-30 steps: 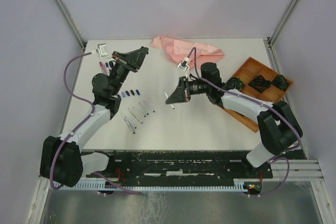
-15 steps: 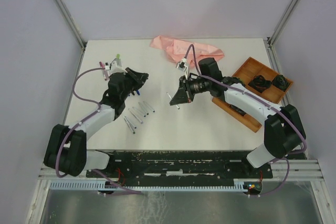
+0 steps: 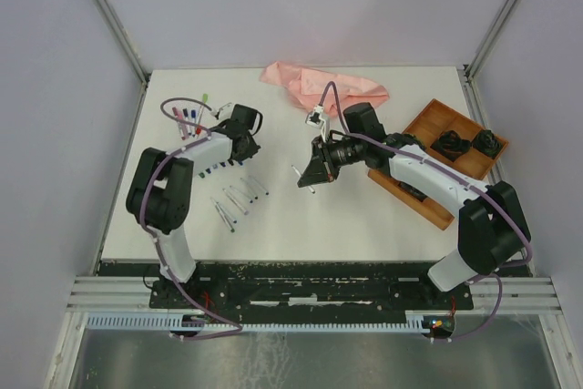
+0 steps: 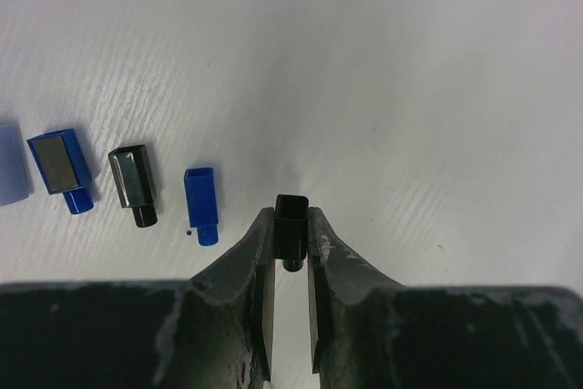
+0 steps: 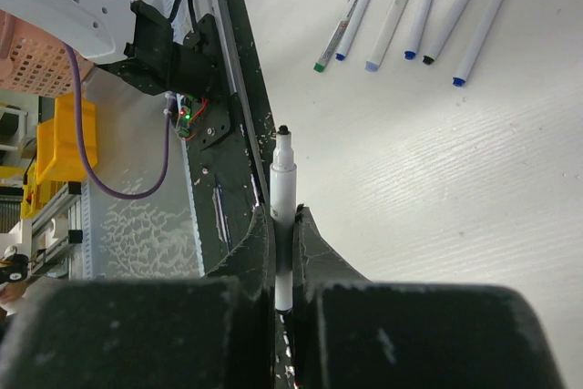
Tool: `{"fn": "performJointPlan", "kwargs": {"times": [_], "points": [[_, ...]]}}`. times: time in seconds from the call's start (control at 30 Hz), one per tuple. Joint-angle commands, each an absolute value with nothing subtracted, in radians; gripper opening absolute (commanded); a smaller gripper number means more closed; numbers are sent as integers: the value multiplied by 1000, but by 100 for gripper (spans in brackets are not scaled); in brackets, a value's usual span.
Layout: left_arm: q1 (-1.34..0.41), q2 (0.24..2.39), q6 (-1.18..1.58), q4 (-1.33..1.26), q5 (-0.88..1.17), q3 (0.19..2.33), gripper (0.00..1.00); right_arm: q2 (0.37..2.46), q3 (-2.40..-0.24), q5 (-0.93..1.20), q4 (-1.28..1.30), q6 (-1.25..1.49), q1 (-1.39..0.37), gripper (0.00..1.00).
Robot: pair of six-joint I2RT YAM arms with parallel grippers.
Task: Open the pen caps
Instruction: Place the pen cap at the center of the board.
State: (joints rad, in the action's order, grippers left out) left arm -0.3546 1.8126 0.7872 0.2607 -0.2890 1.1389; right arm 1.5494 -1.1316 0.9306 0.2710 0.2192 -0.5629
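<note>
The spot beside the nearest blue cap at the row's end is bare, so I need to move my left gripper down to the table next and ease toward that cap.
My left gripper (image 4: 291, 225) is low over the table and shut on a small black pen cap (image 4: 291, 218). Left of it, loose caps lie in a row: a blue one (image 4: 202, 202), a black one (image 4: 134, 184), another blue one (image 4: 60, 170) and a pale one at the frame edge. In the top view the left gripper (image 3: 232, 152) sits by that row. My right gripper (image 5: 284, 225) is shut on a white pen barrel (image 5: 283, 184) with a bare black tip, held above the table (image 3: 310, 175).
Several uncapped white pens (image 3: 239, 199) lie near the left gripper; they also show in the right wrist view (image 5: 419, 6). A few capped pens (image 3: 191, 117) lie at the far left. A pink cloth (image 3: 323, 87) is at the back, a wooden tray (image 3: 446, 157) at the right.
My left arm has folded down from a raised pose to the table beside the row of caps, still holding the black cap. My right gripper with the pen has barely shifted.
</note>
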Motion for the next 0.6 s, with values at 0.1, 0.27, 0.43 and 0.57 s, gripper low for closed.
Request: {"fn": "performJointPlan", "kwargs": {"times": [0.1,0.27,0.43,0.57], "points": [[-384,1916,704,446,-441,1308,3,1543,-1186,922,271,199,-558,0],[-384,1945,701,467,-442,1347,7,1541,-1186,921,276,195,-557,0],[-384,1972,710,493,-439,1367,19,1540,-1187,921,275,194,-552,0],[-384,1979,711,496,-439,1368,23,1538,-1186,922,275,195,-550,0]]}}
